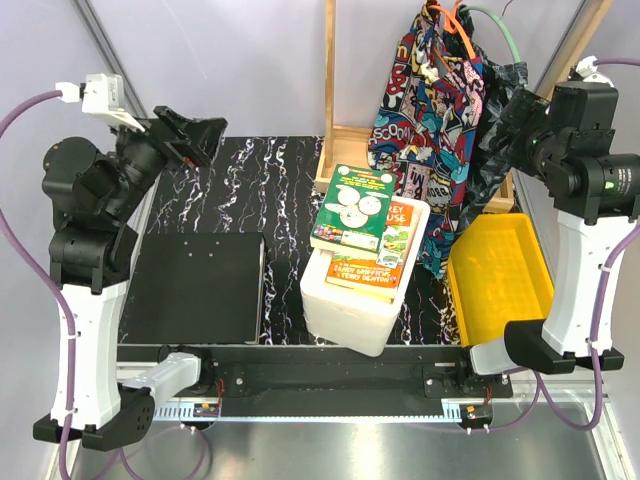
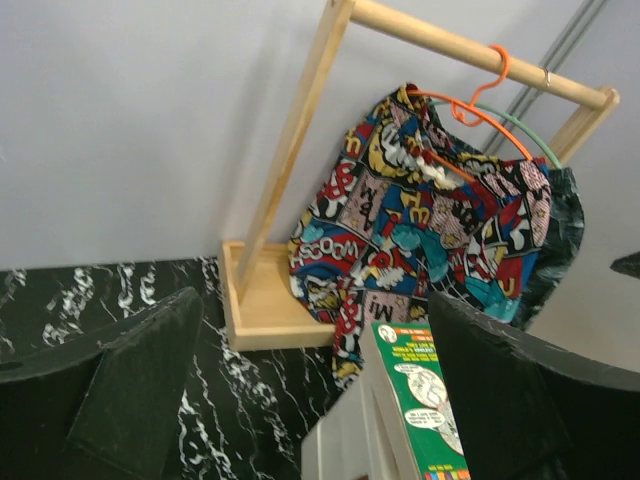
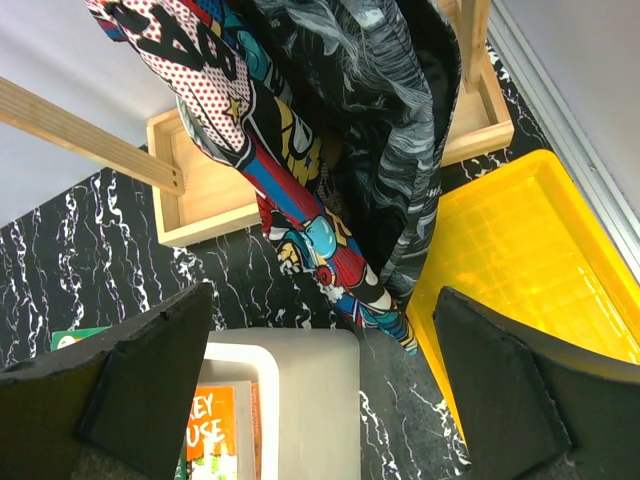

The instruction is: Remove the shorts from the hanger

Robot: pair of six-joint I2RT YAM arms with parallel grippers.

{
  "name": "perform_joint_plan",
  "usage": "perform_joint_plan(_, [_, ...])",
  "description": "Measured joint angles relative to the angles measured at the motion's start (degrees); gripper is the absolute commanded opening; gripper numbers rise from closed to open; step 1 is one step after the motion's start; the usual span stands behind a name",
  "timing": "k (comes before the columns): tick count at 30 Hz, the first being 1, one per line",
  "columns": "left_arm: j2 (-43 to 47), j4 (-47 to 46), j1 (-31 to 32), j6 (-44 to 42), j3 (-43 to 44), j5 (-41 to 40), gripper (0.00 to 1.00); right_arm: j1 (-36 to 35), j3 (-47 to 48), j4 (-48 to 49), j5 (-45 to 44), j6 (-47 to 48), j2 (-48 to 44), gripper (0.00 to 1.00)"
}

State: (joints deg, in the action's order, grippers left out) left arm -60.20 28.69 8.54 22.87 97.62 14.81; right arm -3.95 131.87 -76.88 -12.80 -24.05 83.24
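Note:
The orange hanger's lower end [image 1: 471,53] holds the comic-print shorts [image 1: 425,120]. I will next move my right gripper outward and to the left in the top view onto that end.
The comic-print shorts [image 1: 425,120] hang on an orange hanger [image 1: 452,22] from a wooden rack [image 1: 330,90] at the back; they also show in the left wrist view [image 2: 420,230] and the right wrist view [image 3: 290,190]. The dark leafy shorts [image 1: 500,110] hang behind them on a green hanger [image 1: 497,25] and show in the right wrist view [image 3: 390,130]. My left gripper [image 1: 190,135] is open and empty, raised at the far left. My right gripper [image 1: 505,120] is open and empty, raised close beside the dark shorts.
A white box [image 1: 362,300] holding books [image 1: 358,215] stands mid-table. A yellow tray [image 1: 500,270] lies at the right. A black pad [image 1: 195,285] lies at the left. The rack's wooden base [image 2: 260,310] sits on the black marbled tabletop [image 1: 270,190].

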Motion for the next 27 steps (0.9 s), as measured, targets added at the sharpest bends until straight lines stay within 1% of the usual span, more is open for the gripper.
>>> perform_joint_plan(4, [0.26, 1.81, 0.00, 1.99, -1.60, 2.47, 0.99, 0.00, 2.84, -0.55, 0.61, 0.72, 1.40, 1.00])
perform_joint_plan(8, [0.90, 3.87, 0.00, 2.95, -3.58, 5.11, 0.99, 0.11, 3.50, -0.33, 5.33, 1.14, 2.67, 1.00])
perform_joint_plan(12, [2.45, 7.41, 1.44, 1.84, -4.42, 5.97, 0.99, 0.11, 4.07, 2.29, 9.64, 1.09, 5.18, 1.00])
perform_joint_plan(18, [9.14, 11.98, 7.45, -4.76, -6.45, 6.10, 0.99, 0.15, 15.34, 5.79, 10.12, 1.38, 15.65, 1.00])
perform_joint_plan(22, [13.73, 12.90, 10.67, -7.63, -8.59, 6.99, 0.99, 0.15, 21.57, 9.35, 8.72, 3.34, 21.33, 0.97])
perform_joint_plan(25, [14.71, 12.98, 12.26, -8.85, -9.01, 7.72, 0.99, 0.20, 23.28, 12.92, 7.76, 5.84, 23.93, 0.93])
perform_joint_plan(27, [14.38, 13.22, 12.72, -9.57, -9.09, 7.69, 0.99, 0.20, 23.45, 15.23, 7.67, 7.28, 25.00, 0.88])
